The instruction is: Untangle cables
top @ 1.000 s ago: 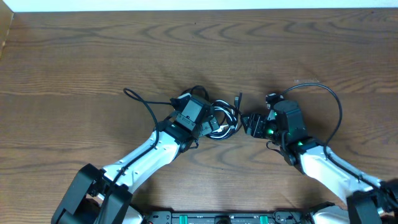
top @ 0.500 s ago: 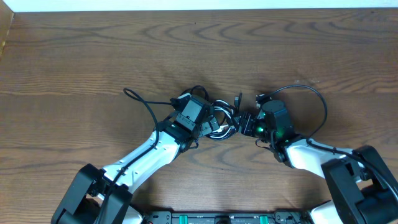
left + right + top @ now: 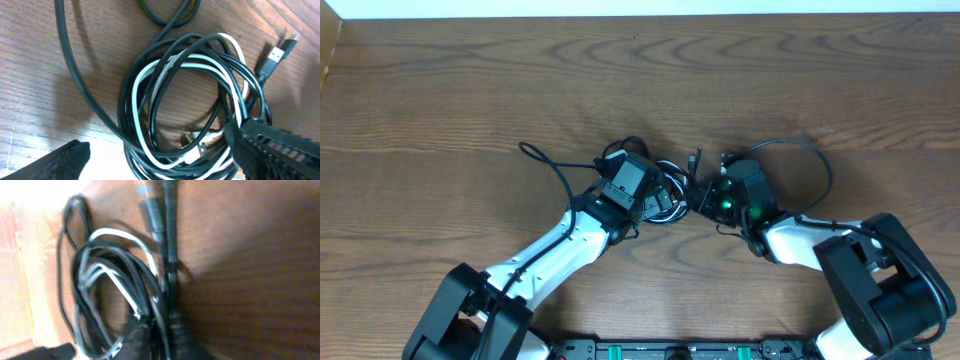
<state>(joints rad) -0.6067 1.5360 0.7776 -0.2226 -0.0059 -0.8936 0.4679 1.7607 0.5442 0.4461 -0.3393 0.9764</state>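
Next, the right gripper moves up and to the right in the overhead view to release the bundle (image 3: 165,162) from a little higher, clear of the straddling left gripper.
The cables (image 3: 670,186) lie mid-table as one tangle of black and white loops (image 3: 190,100), with a black plug end (image 3: 275,52) sticking out of it. My left gripper (image 3: 660,200) is open wide and straddles the near side of the bundle (image 3: 165,162), one finger on each side. My right gripper (image 3: 695,195) has come in from the right. In its blurred wrist view the fingers (image 3: 167,330) are shut on a black cable (image 3: 170,255) at the edge of the loops (image 3: 110,270).
A thicker black wire (image 3: 545,165) curves from the left arm out over the table. Another (image 3: 800,148) arcs over the right arm. Bare wood surrounds the bundle, and the table's far edge (image 3: 640,16) runs along the top.
My right gripper slid left up to the bundle and closed on a black strand. The left arm and its open gripper stayed put.
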